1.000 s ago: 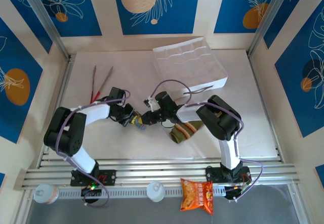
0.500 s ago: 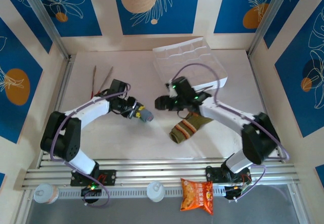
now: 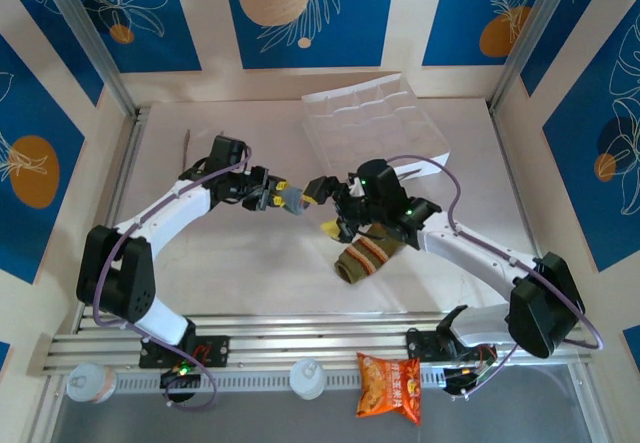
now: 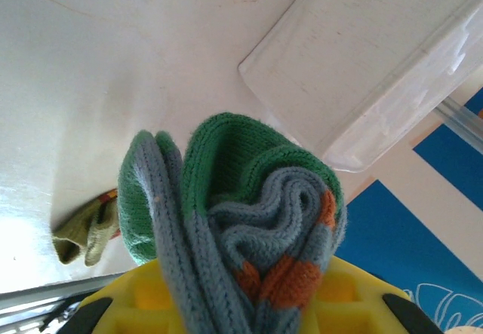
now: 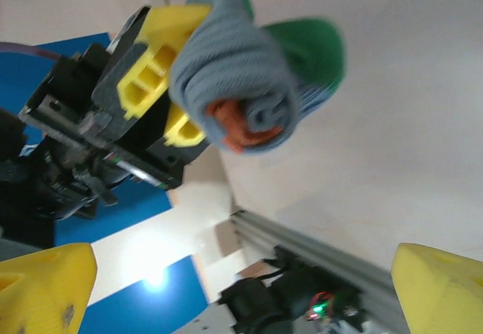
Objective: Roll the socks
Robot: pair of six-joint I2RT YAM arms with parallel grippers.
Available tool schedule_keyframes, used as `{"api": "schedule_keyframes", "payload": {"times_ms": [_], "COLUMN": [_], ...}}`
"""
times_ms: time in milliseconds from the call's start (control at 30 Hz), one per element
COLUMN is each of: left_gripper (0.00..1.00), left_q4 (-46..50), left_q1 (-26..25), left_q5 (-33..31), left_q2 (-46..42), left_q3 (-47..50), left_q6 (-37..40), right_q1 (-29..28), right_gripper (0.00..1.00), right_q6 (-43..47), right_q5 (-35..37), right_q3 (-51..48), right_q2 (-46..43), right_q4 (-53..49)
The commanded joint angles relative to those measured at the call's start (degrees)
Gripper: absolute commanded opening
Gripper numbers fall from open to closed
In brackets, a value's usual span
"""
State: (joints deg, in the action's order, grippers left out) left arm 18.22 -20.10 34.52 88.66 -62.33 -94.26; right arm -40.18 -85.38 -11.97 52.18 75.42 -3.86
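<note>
The grey roll sticks out of my left gripper, so my right gripper next needs to move across toward the roll beside it, place its open fingers on both sides of the roll's loose end, and close.
The grey sock (image 3: 291,200), with its green toe and orange cuff, is rolled into a tight bundle. My left gripper (image 3: 276,196) is shut on it and holds it above the table centre. Up close, the roll (image 4: 249,221) sits between yellow fingers (image 4: 147,296), and from the other side the roll (image 5: 245,70) juts out of the left gripper (image 5: 162,85). My right gripper (image 3: 323,207) stands open just right of the roll, not touching it, its yellow fingertips (image 5: 41,289) wide apart. The olive striped sock (image 3: 370,253) lies flat on the table under the right arm, and also shows small at the left as the olive sock (image 4: 84,234).
A white compartment tray (image 3: 375,128) sits at the back right, its rim (image 4: 362,85) close to the held roll. Red-handled tongs (image 3: 186,153) lie at the back left. An orange snack packet (image 3: 390,386) rests beyond the aluminium rails (image 3: 320,335) at the near edge.
My left gripper has carried the rolled sock away from the near edge and to the right. The right arm moved to the right and its open gripper now faces the roll.
</note>
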Motion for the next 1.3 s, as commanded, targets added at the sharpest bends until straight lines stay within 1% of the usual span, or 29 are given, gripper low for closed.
{"api": "schedule_keyframes", "payload": {"times_ms": [0,100,167,267,400,467,667,700,867,933,1067,1267], "left_gripper": [0.00,0.00,0.00,0.00,0.00,0.00,0.00,0.00,0.00,0.00,0.00,0.00], "left_q4": [-2.41,-2.36,-2.66,-3.10,-1.39,-1.05,-0.82,-0.71,0.64,0.82,1.17,1.16], "left_q1": [0.45,0.49,0.47,0.49,0.57,0.63,1.07,1.08,1.35,1.38,1.42,1.46], "left_q5": [1.62,2.18,2.66,3.86,5.60,6.12,7.20,7.39,7.83,7.92,8.02,8.15], "left_q2": [0.49,0.97,1.07,0.98,0.42,-0.11,-1.03,-0.98,-1.11,-1.07,-1.04,-1.04], "left_q3": [-2.17,-3.30,-3.48,-3.80,-4.14,-3.69,-3.07,-3.24,-3.86,-3.86,-3.86,-3.97], "left_q6": [-3.97,-4.68,-5.61,-6.63,-6.46,-6.46,-6.97,-7.04,-6.55,-6.55,-6.45,-6.42], "right_q1": [-1.81,-2.85,-3.39,-2.61,-0.22,0.56,2.16,2.30,3.25,3.42,3.10,2.97], "right_gripper": [0.99,0.99,0.99,0.99,0.99,0.94,0.71,0.70,0.70,0.70,0.69,0.61], "right_q6": [-11.82,-16.05,-17.05,-14.88,-10.67,-9.06,-5.45,-4.51,2.91,6.18,14.16,21.56], "right_q5": [0.22,-0.01,0.85,1.20,-0.82,-1.78,-4.33,-4.64,-6.33,-8.06,-9.92,-10.05], "right_q3": [1.71,1.53,2.22,4.38,7.34,7.52,6.42,6.60,9.81,11.61,16.70,20.57], "right_q2": [3.71,8.44,10.98,14.23,16.96,17.48,18.01,18.09,17.53,17.78,18.71,19.66], "right_q4": [8.86,16.46,19.23,21.37,21.03,21.05,20.81,20.47,13.03,10.39,0.79,-6.45]}}
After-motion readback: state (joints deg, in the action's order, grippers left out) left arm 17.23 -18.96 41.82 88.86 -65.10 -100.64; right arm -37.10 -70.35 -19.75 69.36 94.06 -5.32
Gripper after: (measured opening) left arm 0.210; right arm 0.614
